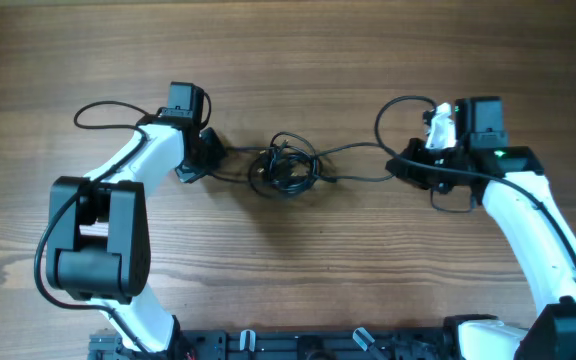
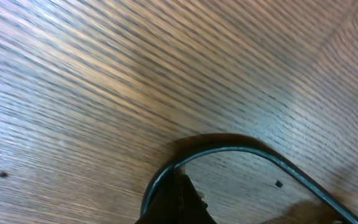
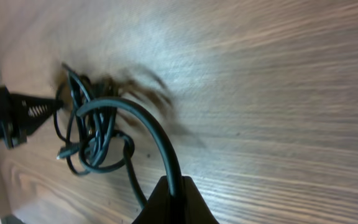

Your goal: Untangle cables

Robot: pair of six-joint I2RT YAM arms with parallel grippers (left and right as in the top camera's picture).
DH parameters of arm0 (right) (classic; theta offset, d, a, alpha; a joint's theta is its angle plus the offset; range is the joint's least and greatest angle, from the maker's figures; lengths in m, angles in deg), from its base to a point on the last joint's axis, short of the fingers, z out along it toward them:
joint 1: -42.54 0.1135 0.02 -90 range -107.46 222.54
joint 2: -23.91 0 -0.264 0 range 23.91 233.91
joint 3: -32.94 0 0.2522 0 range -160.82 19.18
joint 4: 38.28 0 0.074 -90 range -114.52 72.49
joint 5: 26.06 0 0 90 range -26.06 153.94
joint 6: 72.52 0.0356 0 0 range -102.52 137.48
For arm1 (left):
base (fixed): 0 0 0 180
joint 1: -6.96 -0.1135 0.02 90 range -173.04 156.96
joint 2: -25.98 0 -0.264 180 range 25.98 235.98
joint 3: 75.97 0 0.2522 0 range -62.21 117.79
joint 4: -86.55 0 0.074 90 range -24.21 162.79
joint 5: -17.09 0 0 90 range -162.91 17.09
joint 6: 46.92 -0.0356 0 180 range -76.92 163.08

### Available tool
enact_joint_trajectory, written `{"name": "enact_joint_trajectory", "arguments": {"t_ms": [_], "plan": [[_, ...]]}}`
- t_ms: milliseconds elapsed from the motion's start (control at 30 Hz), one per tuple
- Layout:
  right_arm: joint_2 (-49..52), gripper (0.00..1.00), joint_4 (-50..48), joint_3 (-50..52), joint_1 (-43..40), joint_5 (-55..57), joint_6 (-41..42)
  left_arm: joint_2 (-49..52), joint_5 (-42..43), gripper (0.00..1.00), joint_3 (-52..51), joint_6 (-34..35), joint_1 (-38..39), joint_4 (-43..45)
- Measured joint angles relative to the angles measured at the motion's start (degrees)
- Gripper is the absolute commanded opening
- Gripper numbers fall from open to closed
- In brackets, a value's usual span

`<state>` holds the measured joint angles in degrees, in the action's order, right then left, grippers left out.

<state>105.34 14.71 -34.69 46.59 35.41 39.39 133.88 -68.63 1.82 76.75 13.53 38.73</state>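
Note:
The knotted bundle [image 1: 294, 172] [image 3: 89, 134] lies to the left of my right gripper in the overhead view, so I will move there next and release the piece of cable, since it is still knotted.
The cables [image 1: 284, 168] lie as a small knotted black bundle at the middle of the wooden table, with strands running out left and right. My left gripper [image 1: 211, 151] is shut on a cable strand at the bundle's left; in the left wrist view the strand [image 2: 241, 151] arcs out from the closed jaws [image 2: 180, 186]. My right gripper [image 1: 405, 166] is shut on a strand at the right; in the right wrist view the strand [image 3: 160, 140] curves from the jaws [image 3: 176, 186] to the knotted bundle [image 3: 89, 134].
The wooden table [image 1: 288, 60] spreads all around. The left gripper's tip [image 3: 17, 112] shows beyond the bundle in the right wrist view. Thick arm wires loop near each wrist [image 1: 103, 110]. A black rail [image 1: 298, 345] lines the front edge.

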Motion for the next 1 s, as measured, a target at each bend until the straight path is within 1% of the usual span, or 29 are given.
{"name": "enact_joint_trajectory", "arguments": {"t_ms": [167, 300, 367, 400, 467, 533, 567, 633, 667, 733, 867, 933, 1000], "plan": [[0.0, 0.09, -1.95, 0.0, 8.81, 1.81, -1.27, 0.02, 6.23, 0.04, 0.0, -0.02, -1.66, 2.21], [0.0, 0.18, -5.03, 0.0, 12.57, 2.12, -1.7, 0.02, 10.51, 0.04, 0.0, -0.59, -1.7, 3.04], [0.57, 0.3, -6.1, 0.0, 13.81, 2.25, -1.75, 0.02, 11.61, 0.04, 0.0, -0.63, -1.73, 3.02], [1.05, 0.42, -6.29, 0.0, 14.08, 2.29, -1.84, 0.02, 11.82, 0.04, 0.0, -0.63, -1.7, 3.02], [2.8, 0.52, -6.36, 0.0, 14.47, 2.32, -2.36, 0.02, 12.17, 0.04, 0.0, -0.63, -1.7, 3.02], [4.61, 0.57, -6.73, 0.0, 14.67, 1.97, -3.32, 0.02, 12.39, 0.1, 0.0, -0.63, -1.7, 3.04], [5.18, 0.59, -6.82, 0.0, 14.67, 1.38, -4.61, 0.02, 12.81, 0.17, 0.0, -0.81, -1.7, 3.02], [5.7, 0.6, -6.64, -0.02, 14.67, 0.9, -7.17, 0.02, 15.3, 0.35, 0.0, -2.4, -1.7, 3.8], [5.68, 0.61, -6.27, -0.09, 14.67, 0.81, -8.22, 0.02, 17.64, 0.42, 0.0, -4.02, -1.7, 4.55], [5.7, 0.61, -3.13, -1.75, 14.67, 0.63, -9.68, 0.02, 22.18, 0.47, 0.0, -6.73, -1.7, 5.42], [5.57, 0.61, 1.16, -6.86, 14.82, -0.26, -11.3, 0.02, 28.79, 0.53, 0.0, -10.71, -1.7, 5.99], [5.33, 0.61, 2.86, -7.67, 16.2, -0.68, -11.61, 0.02, 30.16, 0.53, 0.0, -11.63, -1.7, 6.01], [5.33, 0.61, 3.98, -7.67, 19.5, -0.57, -11.76, 0.02, 30.36, 0.53, 0.0, -12.13, -1.49, 6.08]]}}
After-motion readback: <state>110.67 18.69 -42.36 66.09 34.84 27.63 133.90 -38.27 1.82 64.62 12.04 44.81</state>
